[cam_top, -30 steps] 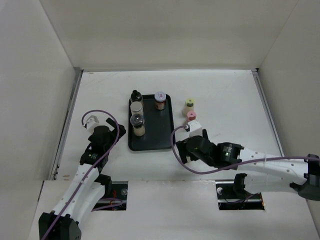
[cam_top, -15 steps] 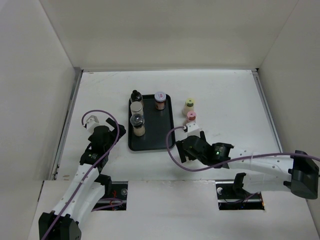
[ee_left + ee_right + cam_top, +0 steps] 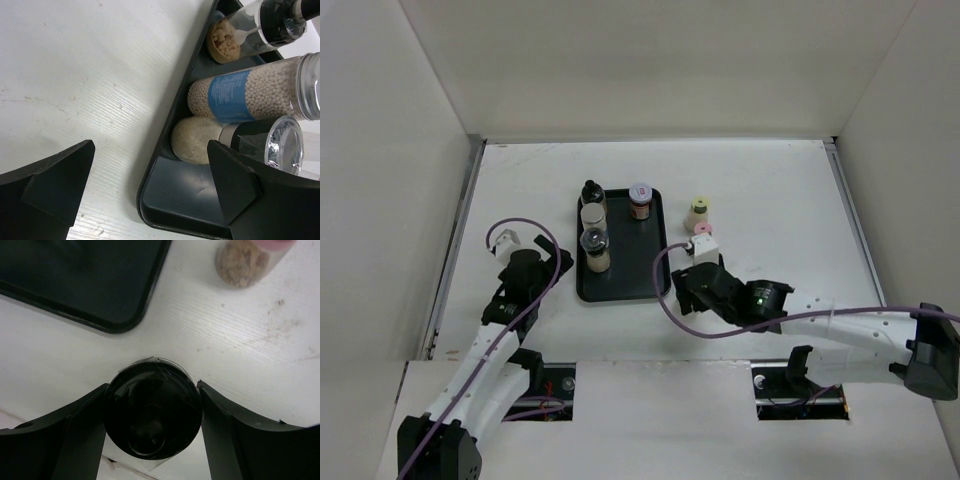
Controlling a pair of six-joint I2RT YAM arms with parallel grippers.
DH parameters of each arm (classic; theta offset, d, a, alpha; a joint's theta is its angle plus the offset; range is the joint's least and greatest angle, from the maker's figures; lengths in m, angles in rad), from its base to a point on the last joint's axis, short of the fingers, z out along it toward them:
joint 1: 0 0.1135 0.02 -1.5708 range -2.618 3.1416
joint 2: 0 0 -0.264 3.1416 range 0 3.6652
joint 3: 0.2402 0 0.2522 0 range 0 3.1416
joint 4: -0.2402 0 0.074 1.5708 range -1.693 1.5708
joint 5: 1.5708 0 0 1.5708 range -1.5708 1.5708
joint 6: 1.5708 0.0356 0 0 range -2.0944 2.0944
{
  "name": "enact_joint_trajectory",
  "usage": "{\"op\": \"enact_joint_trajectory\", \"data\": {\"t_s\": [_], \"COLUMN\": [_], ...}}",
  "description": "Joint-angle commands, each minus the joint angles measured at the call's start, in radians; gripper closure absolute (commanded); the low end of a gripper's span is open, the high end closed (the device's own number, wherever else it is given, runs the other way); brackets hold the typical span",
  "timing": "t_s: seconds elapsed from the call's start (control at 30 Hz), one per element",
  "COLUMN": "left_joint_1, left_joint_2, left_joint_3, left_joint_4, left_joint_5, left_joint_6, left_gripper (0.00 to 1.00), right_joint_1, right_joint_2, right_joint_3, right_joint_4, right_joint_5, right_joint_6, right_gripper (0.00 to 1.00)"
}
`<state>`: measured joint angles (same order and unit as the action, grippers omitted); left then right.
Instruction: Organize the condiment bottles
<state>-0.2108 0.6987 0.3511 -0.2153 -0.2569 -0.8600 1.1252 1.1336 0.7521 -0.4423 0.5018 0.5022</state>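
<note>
My right gripper next carries its bottle left in the top view, over the tray's free corner beside the clear-capped bottle, then lowers and releases the bottle.
A black tray (image 3: pixel 625 280) holds several bottles: a black-capped dropper bottle (image 3: pixel 590 190), a jar of white beads (image 3: pixel 593 215), a clear-capped bottle of tan powder (image 3: pixel 595 243) and a silver-capped jar (image 3: pixel 640 198). A yellow-capped bottle (image 3: pixel 698 210) and a pink-capped bottle (image 3: pixel 703 229) stand on the table right of the tray. My right gripper (image 3: pixel 688 288) is shut on a black-capped bottle (image 3: pixel 152 415), just off the tray's near right corner (image 3: pixel 117 322). My left gripper (image 3: pixel 542 268) is open and empty, its fingers straddling the tray's near left corner (image 3: pixel 150 200).
White walls close the table in on the left, far and right sides. The pink-capped bottle (image 3: pixel 245 260) stands close ahead of my right gripper. A purple cable loops beside each wrist.
My right gripper has moved a little away from me and left toward the tray, and has just closed on the black-capped bottle. My left arm has shifted slightly.
</note>
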Motion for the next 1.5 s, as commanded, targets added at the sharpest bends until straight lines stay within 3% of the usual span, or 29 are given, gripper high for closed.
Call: {"op": "enact_joint_trajectory", "data": {"t_s": [0.0, 0.4, 0.67, 1.07, 1.2, 1.3, 1.47], "left_joint_1": [-0.006, -0.019, -0.009, -0.008, -0.003, 0.000, 0.008], "left_joint_2": [0.022, 0.024, 0.012, 0.010, 0.012, 0.010, 0.004], "left_joint_3": [0.060, 0.037, 0.020, 0.008, 0.006, 0.006, 0.022], "left_joint_4": [0.066, 0.085, 0.079, 0.085, 0.085, 0.085, 0.074], "left_joint_5": [0.004, -0.004, 0.001, 0.001, -0.001, -0.001, 0.004], "left_joint_6": [0.007, -0.007, -0.001, 0.018, 0.019, 0.022, 0.021], "left_gripper": [0.00, 0.00, 0.00, 0.00, 0.00, 0.00, 0.00], "right_joint_1": [-0.002, 0.020, 0.037, 0.058, 0.058, 0.061, 0.061], "right_joint_2": [-0.019, 0.409, 0.650, 0.796, 0.822, 0.822, 0.738], "right_joint_3": [0.134, 0.436, 0.605, 0.661, 0.667, 0.665, 0.632], "right_joint_4": [0.112, 0.444, 0.468, 0.484, 0.476, 0.468, 0.458], "right_joint_5": [0.035, -0.016, -0.026, 0.021, 0.023, 0.012, -0.029], "right_joint_6": [-0.031, -0.105, -0.108, -0.074, -0.064, -0.056, -0.037], "right_gripper": [0.47, 0.47, 0.47, 0.47, 0.35, 0.20, 0.05]}}
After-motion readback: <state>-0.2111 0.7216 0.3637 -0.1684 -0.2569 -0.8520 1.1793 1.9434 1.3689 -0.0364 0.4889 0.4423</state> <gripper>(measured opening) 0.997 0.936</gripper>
